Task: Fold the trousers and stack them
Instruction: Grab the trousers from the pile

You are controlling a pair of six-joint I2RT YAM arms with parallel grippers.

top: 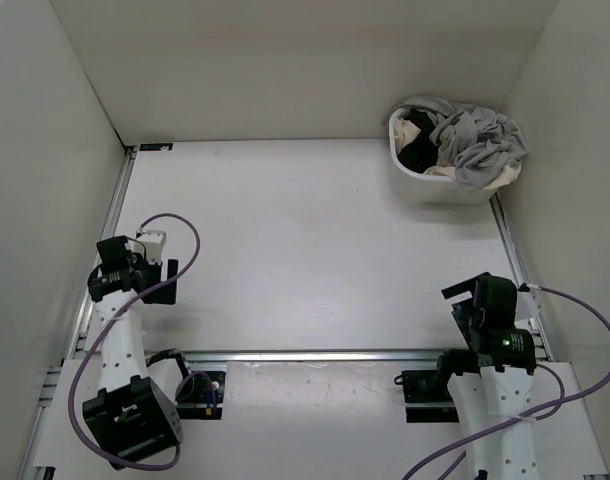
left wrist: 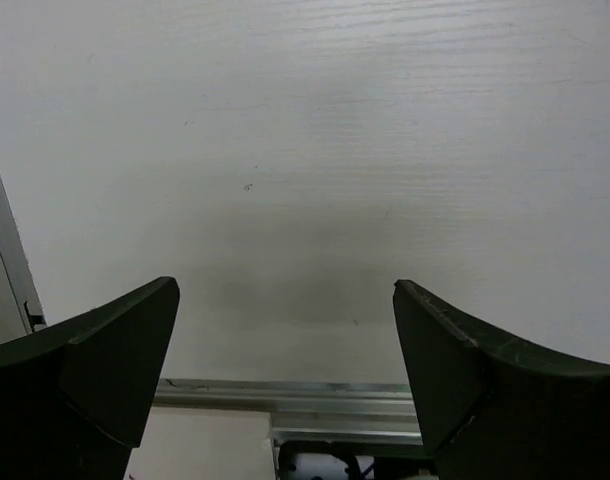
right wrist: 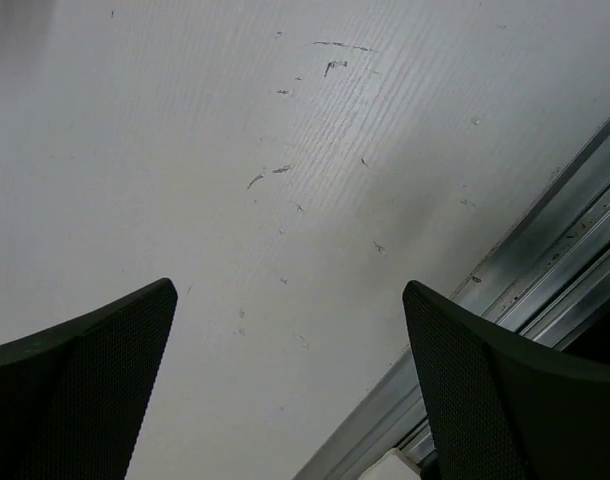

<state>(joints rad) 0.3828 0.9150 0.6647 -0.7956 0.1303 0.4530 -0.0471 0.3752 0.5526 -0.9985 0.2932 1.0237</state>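
My right gripper rises next, reaches outward and comes down onto the folds of the grey trousers (top: 478, 134), which lie uppermost in the basket (top: 418, 180) outward of it.
A white basket (top: 418, 180) stands at the far right corner of the table, heaped with crumpled clothes: grey ones (top: 480, 140) on top, black (top: 417, 140) and cream ones beneath. My left gripper (top: 168, 278) hangs low at the table's left side, far from the basket. In the left wrist view the left gripper (left wrist: 285, 300) is open over bare white table. My right gripper (top: 463, 297) sits at the near right, well short of the basket. In the right wrist view the right gripper (right wrist: 290, 300) is open and empty over scuffed table.
White walls close in the table on the left, back and right. A metal rail (top: 325, 355) runs along the near edge and shows in the left wrist view (left wrist: 315, 400) and the right wrist view (right wrist: 545, 260). Side rails edge the left (top: 103, 250) and right.
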